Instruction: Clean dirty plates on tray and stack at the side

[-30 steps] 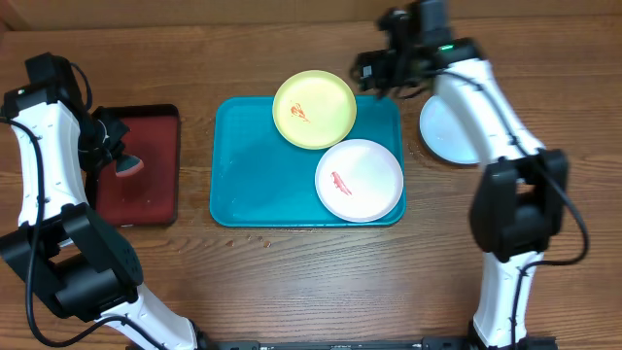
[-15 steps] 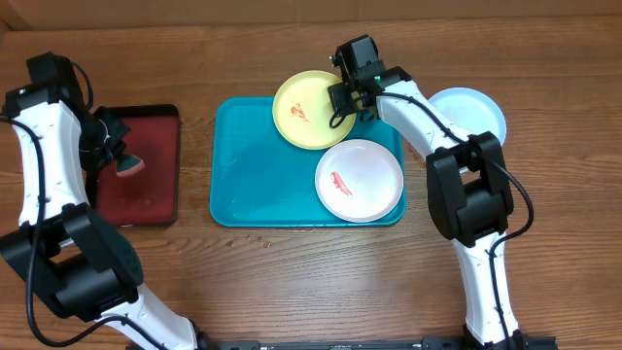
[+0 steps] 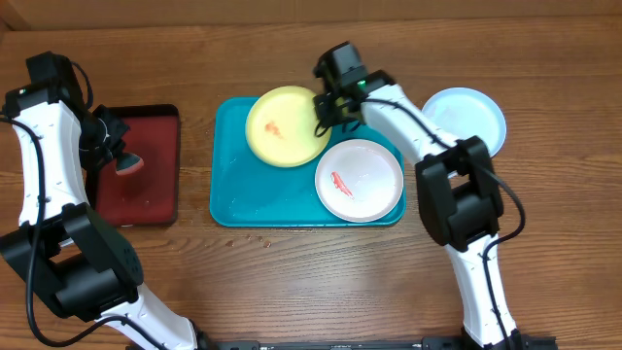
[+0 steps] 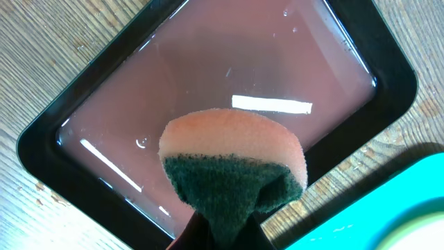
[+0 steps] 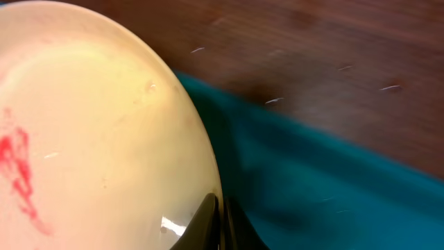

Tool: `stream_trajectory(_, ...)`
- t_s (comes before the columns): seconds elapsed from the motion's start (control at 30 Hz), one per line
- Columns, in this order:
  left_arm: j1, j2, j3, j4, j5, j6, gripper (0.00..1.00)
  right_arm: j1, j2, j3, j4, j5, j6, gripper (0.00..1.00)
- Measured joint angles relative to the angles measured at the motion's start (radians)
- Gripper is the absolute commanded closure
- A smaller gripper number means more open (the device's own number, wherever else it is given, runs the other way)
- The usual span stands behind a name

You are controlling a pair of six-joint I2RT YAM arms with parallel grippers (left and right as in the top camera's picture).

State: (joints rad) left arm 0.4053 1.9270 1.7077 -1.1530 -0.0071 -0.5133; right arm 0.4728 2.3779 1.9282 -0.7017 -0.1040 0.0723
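The robot's left gripper should lower the sponge (image 4: 232, 160) into the dark red tray (image 4: 149, 163) below it and let go of the sponge in the liquid glinting there.
The yellow-green plate (image 3: 285, 126) with a red smear lies at the back of the turquoise tray (image 3: 243, 199). My right gripper (image 3: 326, 109) is shut on its right rim; the right wrist view shows both jaws pinching the plate (image 5: 90, 139) edge at the gripper (image 5: 220, 222), above the tray (image 5: 312, 194). A white plate (image 3: 360, 180) with a red smear rests at the tray's right. A light blue plate (image 3: 466, 122) lies on the table to the right. My left gripper (image 3: 115, 146) is shut on a sponge (image 4: 232, 160), orange and dark green.
The sponge hangs over a dark red tray (image 3: 146, 185) with a black rim (image 4: 41, 153), left of the turquoise tray. A corner of the turquoise tray (image 4: 388, 201) shows in the left wrist view. Small crumbs lie on the wood in front of the tray.
My right gripper came left from above the turquoise tray's back right corner, closed on the yellow-green plate's rim and shifted that plate left. The left arm has stayed still.
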Motion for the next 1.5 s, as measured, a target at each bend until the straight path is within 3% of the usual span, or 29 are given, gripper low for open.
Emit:
stream_trajectory(0.27, 0.000, 0.060, 0.000, 0.017, 0.000, 0.000, 0.96, 0.141, 0.000, 0.000, -0.095, -0.090, 0.126, 0.96)
stream_trajectory(0.67, 0.000, 0.131, -0.003, 0.064, 0.000, 0.053, 0.96, 0.173, -0.003, -0.018, -0.108, -0.012, 0.249, 0.96)
stream_trajectory(0.97, 0.000, 0.141, -0.134, 0.261, 0.000, 0.072, 0.96, 0.173, -0.006, -0.025, -0.100, -0.011, 0.282, 0.96)
stream_trajectory(1.03, 0.000, 0.160, -0.155, 0.272, 0.000, 0.072, 0.88, 0.173, -0.006, -0.025, -0.100, -0.011, 0.284, 0.96)
stream_trajectory(1.1, 0.000, 0.175, -0.160, 0.272, 0.001, 0.073, 0.57, 0.173, -0.006, -0.025, -0.100, -0.011, 0.286, 0.96)
stream_trajectory(1.13, 0.000, 0.179, -0.160, 0.272, 0.001, 0.078, 0.52, 0.173, -0.006, -0.025, -0.100, -0.011, 0.287, 0.96)
stream_trajectory(1.4, 0.000, 0.181, -0.160, 0.265, 0.000, 0.079, 0.51, 0.173, -0.006, -0.025, -0.100, -0.011, 0.290, 0.96)
stream_trajectory(1.5, 0.000, 0.181, -0.160, 0.254, 0.000, 0.081, 0.72, 0.173, -0.006, -0.025, -0.099, -0.011, 0.291, 0.96)
